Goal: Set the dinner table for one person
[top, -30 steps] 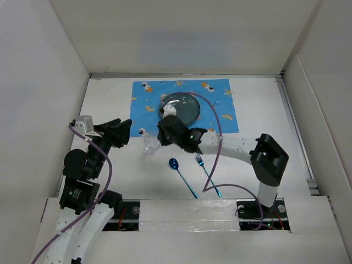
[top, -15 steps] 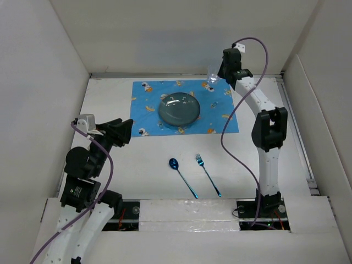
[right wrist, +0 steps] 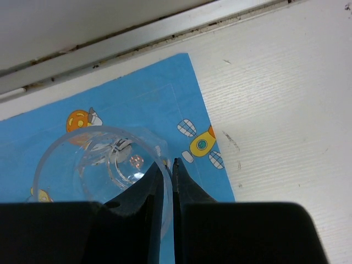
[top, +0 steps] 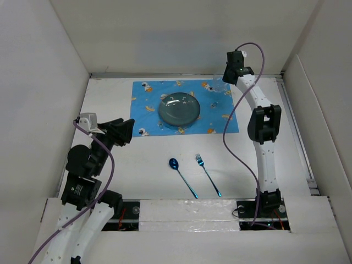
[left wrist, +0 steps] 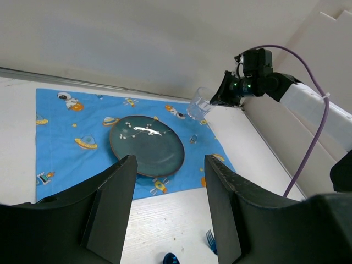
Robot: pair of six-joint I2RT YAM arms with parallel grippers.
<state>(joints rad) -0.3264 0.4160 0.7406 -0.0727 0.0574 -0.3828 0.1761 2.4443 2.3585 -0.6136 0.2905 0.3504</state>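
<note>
My right gripper needs to lower its cup next onto the far corner of the placemat by the yellow rocket and let go of the cup's rim, because the plate (top: 179,108) leaves that corner free.
My right gripper (top: 223,78) is shut on the rim of a clear plastic cup (top: 215,86) and holds it upright over the far right corner of the blue cartoon placemat (top: 148,104). In the right wrist view the fingers (right wrist: 159,190) pinch the cup's wall (right wrist: 60,159), one inside and one outside. A dark teal plate (top: 179,108) sits in the middle of the placemat. A blue spoon (top: 182,176) and a blue fork (top: 208,174) lie on the white dinner table (top: 132,170) in front of the placemat. My left gripper (top: 120,132) is open and empty, off the placemat's left front corner.
White walls enclose the table on the left, back and right. In the left wrist view the plate (left wrist: 146,144), the cup (left wrist: 198,103) and the right gripper (left wrist: 228,92) show beyond my open fingers (left wrist: 113,203). A metal strip (right wrist: 165,27) runs along the back edge.
My right arm carried the cup from the table in front of the plate out to the far right corner of the placemat, then lowered it slightly. The left arm has barely moved.
</note>
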